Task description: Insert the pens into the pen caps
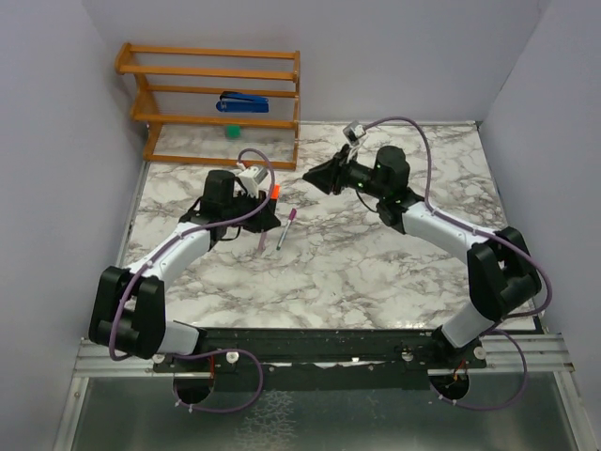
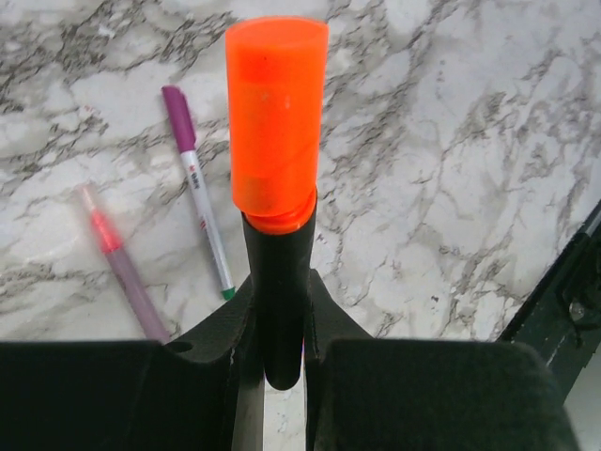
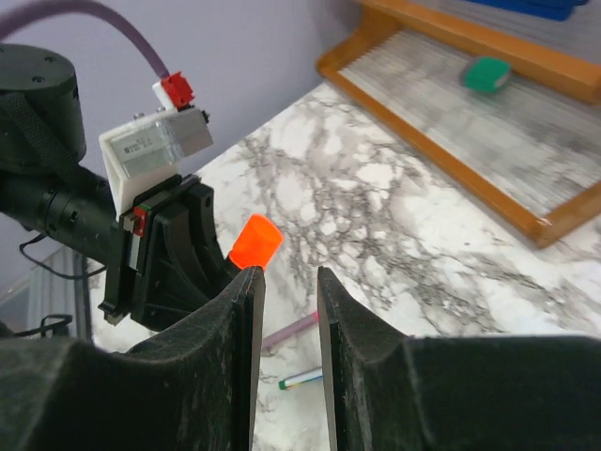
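The left gripper moves down and to the left in the top view to bare marble beside the pink pen (image 2: pixel 127 277) next and releases, since the orange cap tops the marker.
My left gripper (image 2: pixel 279 282) is shut on the short black marker (image 2: pixel 278 310), which stands up out of its jaws. The bright orange cap (image 2: pixel 277 113) sits on the marker's top end. My right gripper (image 3: pixel 286 277) is open and holds nothing; it hovers just right of the orange cap (image 3: pixel 255 242), apart from it. On the marble between the arms lie the silver-grey pen (image 2: pixel 205 230), with the magenta-purple cap (image 2: pixel 177 116) on its end, and the pink pen (image 2: pixel 127 277), whose far end is pale pink. From above, the left gripper (image 1: pixel 263 193) and right gripper (image 1: pixel 315 176) face each other.
A wooden rack (image 1: pixel 216 94) stands at the back left, with a blue stapler (image 1: pixel 242 101) on its shelf and a small green block (image 1: pixel 232 131) below. Grey walls close in the left, back and right sides of the marble table (image 1: pixel 376 263).
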You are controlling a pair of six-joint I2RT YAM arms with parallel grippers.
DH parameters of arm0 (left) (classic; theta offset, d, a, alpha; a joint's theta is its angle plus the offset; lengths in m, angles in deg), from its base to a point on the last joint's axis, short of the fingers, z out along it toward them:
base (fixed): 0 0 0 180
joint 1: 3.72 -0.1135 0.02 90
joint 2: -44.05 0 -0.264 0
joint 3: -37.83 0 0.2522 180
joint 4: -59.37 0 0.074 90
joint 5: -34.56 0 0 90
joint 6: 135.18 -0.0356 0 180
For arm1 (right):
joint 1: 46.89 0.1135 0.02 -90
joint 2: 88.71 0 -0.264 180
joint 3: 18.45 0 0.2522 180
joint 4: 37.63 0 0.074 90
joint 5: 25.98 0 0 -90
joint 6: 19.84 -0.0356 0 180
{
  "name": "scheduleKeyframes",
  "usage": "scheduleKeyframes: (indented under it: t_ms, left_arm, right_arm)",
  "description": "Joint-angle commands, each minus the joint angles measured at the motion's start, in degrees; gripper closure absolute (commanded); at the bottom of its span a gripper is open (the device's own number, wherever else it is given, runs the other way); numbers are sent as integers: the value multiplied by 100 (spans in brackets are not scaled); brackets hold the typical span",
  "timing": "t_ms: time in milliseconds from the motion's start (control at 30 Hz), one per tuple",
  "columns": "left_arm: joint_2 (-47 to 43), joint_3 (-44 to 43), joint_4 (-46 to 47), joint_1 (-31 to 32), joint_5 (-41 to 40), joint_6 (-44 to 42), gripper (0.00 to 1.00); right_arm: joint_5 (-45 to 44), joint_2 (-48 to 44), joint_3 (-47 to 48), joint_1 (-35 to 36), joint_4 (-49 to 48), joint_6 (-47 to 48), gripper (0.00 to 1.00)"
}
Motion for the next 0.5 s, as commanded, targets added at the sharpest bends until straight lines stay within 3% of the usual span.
scheduleKeyframes:
  t_ms: [0, 200, 467]
  left_arm:
    - [307, -500, -891, -19, -1013, -294, 100]
    - [1028, -1282, -2320, -23, -2547, -408, 100]
    - [1494, -1404, -2867, -15, -3491, -369, 100]
  right_arm:
    - [-985, -447, -215, -146, 156, 114, 66]
    - [-1390, -590, -307, -148, 617, 316, 66]
    - [-1533, -611, -365, -152, 740, 316, 67]
